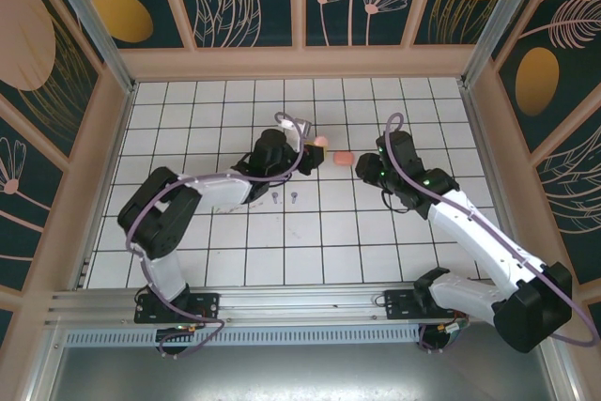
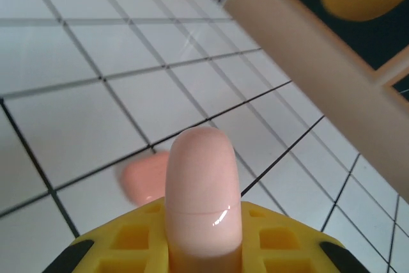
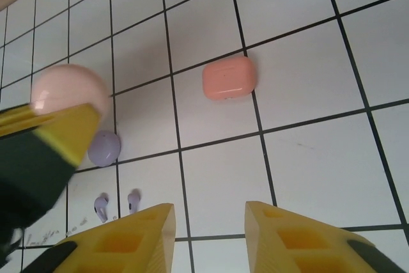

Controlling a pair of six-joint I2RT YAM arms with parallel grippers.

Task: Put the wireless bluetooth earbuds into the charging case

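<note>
The tile (image 1: pixel 326 159) beside the closed salmon-pink case is bare, so my left gripper will next lower the pale pink case there and release it.
My left gripper (image 2: pixel 203 225) is shut on a pale pink charging case (image 2: pixel 203 177), which stands up between the yellow fingers with its lid seam closed. In the top view that gripper (image 1: pixel 308 144) holds the case (image 1: pixel 321 141) above the tiles. A second pink case (image 3: pixel 229 77) lies closed on the floor (image 1: pixel 344 158), just ahead of my right gripper (image 3: pixel 209 214), whose jaws stand open with nothing between them. Two lilac earbuds (image 3: pixel 101 207) (image 3: pixel 133 201) lie side by side on neighbouring tiles (image 1: pixel 275 199) (image 1: pixel 294 198), near a lilac case (image 3: pixel 104 148).
The white tiled floor (image 1: pixel 357 232) is walled by a wooden frame (image 1: pixel 300 63) at the back and on both sides. The left arm (image 1: pixel 216 185) stretches across the tiles beside the lilac earbuds.
</note>
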